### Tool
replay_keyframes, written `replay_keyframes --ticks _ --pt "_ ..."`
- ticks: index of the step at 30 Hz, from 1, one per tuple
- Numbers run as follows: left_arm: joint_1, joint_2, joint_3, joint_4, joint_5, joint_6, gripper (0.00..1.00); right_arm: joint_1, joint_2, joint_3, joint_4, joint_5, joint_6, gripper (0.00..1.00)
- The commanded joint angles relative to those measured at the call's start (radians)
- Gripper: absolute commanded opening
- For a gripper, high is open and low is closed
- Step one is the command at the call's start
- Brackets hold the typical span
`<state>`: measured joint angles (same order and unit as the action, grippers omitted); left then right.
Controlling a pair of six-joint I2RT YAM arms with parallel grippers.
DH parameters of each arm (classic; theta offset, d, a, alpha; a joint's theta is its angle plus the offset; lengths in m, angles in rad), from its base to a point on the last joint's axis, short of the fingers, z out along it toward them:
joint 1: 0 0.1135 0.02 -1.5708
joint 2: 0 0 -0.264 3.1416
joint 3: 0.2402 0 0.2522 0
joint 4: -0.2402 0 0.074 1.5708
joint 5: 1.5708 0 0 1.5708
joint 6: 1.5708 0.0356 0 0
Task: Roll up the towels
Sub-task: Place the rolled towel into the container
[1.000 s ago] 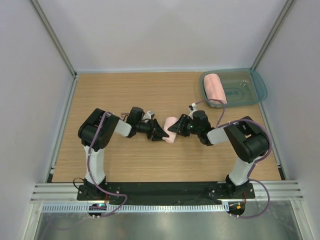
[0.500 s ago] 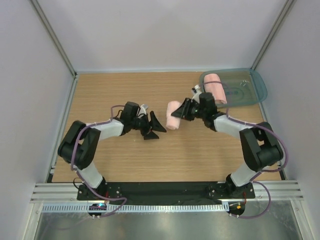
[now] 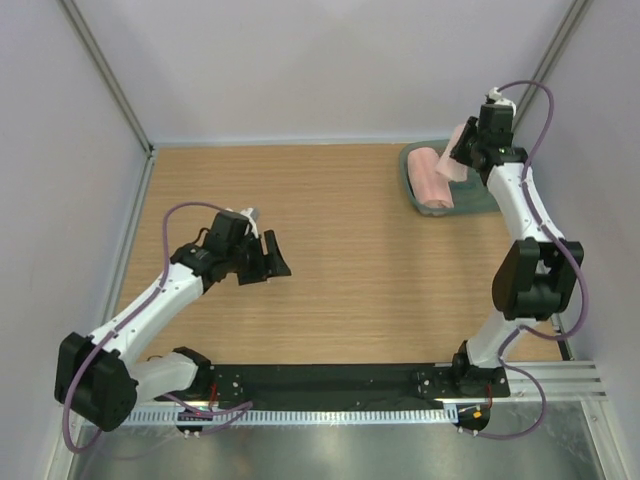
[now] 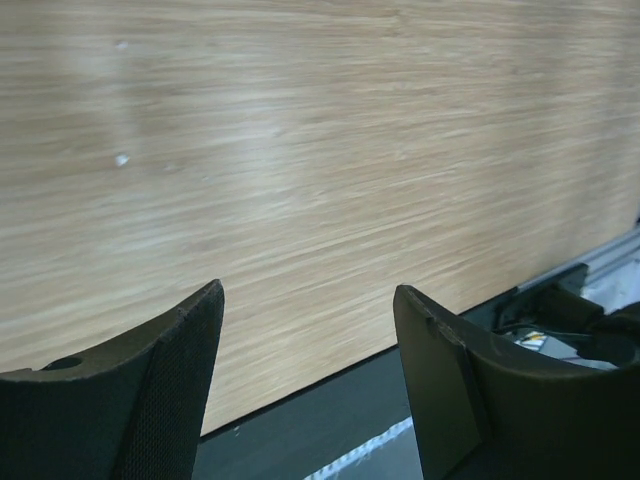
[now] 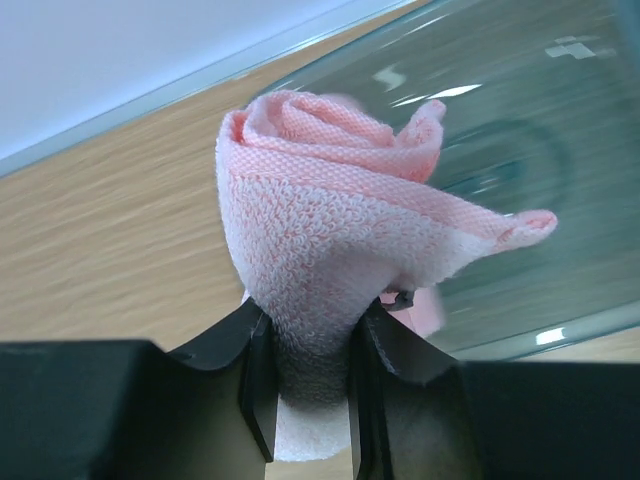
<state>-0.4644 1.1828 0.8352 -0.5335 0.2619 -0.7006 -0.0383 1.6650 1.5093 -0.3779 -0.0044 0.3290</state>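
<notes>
A towel is lying in the teal tray (image 3: 490, 200), and the tray's other part is empty. My right gripper should lower its rolled pink towel into that part, beside the towel lying there.
A rolled pink towel (image 5: 330, 220) hangs pinched between the fingers of my right gripper (image 5: 310, 335), which is shut on it. In the top view that gripper (image 3: 465, 152) holds this towel (image 3: 456, 165) in the air over the teal tray (image 3: 490, 200) at the back right. A second rolled pink towel (image 3: 430, 180) lies in the tray's left part. My left gripper (image 3: 268, 258) stands open over bare wood at the left middle. In the left wrist view nothing is between its fingers (image 4: 180, 360), and the gripper (image 4: 310, 300) hovers above the table.
The tray's clear teal wall (image 5: 540, 180) fills the right of the right wrist view. The black base rail (image 4: 330, 420) along the table's near edge shows under the left gripper. White walls enclose the wooden table (image 3: 340, 290).
The left gripper opened, let go of the rolled towel and drew back to the left. The right gripper carried the towel from the table's middle up to above the tray.
</notes>
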Motion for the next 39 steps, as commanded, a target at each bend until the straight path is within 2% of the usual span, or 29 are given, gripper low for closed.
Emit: replay_keyframes --ticks 1,5,7,14,17,20,22,25,26,28,31,32,34,35,36,39 --pt "0.000 -0.092 0.036 -0.195 -0.148 0.056 0.70 -0.028 0.145 0.149 -0.180 0.326 -0.117 0.01" --pt "0.000 -0.141 0.067 -0.253 -0.228 0.118 0.71 -0.057 0.294 0.340 -0.275 0.484 -0.168 0.01" --pt "0.001 -0.143 0.074 -0.261 -0.245 0.142 0.71 -0.060 0.363 0.379 -0.309 0.536 -0.201 0.01" --pt "0.000 -0.123 0.071 -0.253 -0.228 0.162 0.71 -0.060 0.493 0.425 -0.276 0.471 -0.278 0.01" --pt "0.001 -0.123 0.068 -0.249 -0.222 0.165 0.71 -0.061 0.530 0.442 -0.253 0.333 -0.312 0.01" --pt "0.001 -0.118 0.070 -0.249 -0.220 0.168 0.71 -0.087 0.568 0.440 -0.248 0.106 -0.315 0.01" --pt "0.001 -0.117 0.071 -0.247 -0.220 0.170 0.71 -0.113 0.576 0.421 -0.211 -0.106 -0.292 0.01" --pt "0.001 -0.117 0.070 -0.249 -0.224 0.170 0.70 -0.166 0.596 0.404 -0.178 -0.268 -0.251 0.01" --pt "0.001 -0.118 0.070 -0.250 -0.224 0.171 0.71 -0.184 0.607 0.405 -0.174 -0.369 -0.237 0.01" --pt "0.003 -0.123 0.068 -0.249 -0.224 0.170 0.70 -0.227 0.633 0.405 -0.158 -0.446 -0.188 0.02" --pt "0.003 -0.121 0.068 -0.247 -0.225 0.171 0.70 -0.245 0.641 0.397 -0.148 -0.480 -0.171 0.07" --pt "0.003 -0.121 0.067 -0.247 -0.224 0.171 0.70 -0.245 0.641 0.397 -0.151 -0.476 -0.166 0.16" --pt "0.004 -0.115 0.070 -0.249 -0.222 0.173 0.70 -0.245 0.644 0.396 -0.142 -0.486 -0.148 0.24" --pt "0.004 -0.114 0.071 -0.249 -0.222 0.171 0.70 -0.244 0.647 0.396 -0.141 -0.490 -0.142 0.36" --pt "0.004 -0.111 0.070 -0.249 -0.222 0.171 0.70 -0.244 0.648 0.396 -0.132 -0.511 -0.137 0.41" --pt "0.004 -0.112 0.067 -0.249 -0.217 0.173 0.70 -0.239 0.657 0.402 -0.112 -0.558 -0.116 0.43"
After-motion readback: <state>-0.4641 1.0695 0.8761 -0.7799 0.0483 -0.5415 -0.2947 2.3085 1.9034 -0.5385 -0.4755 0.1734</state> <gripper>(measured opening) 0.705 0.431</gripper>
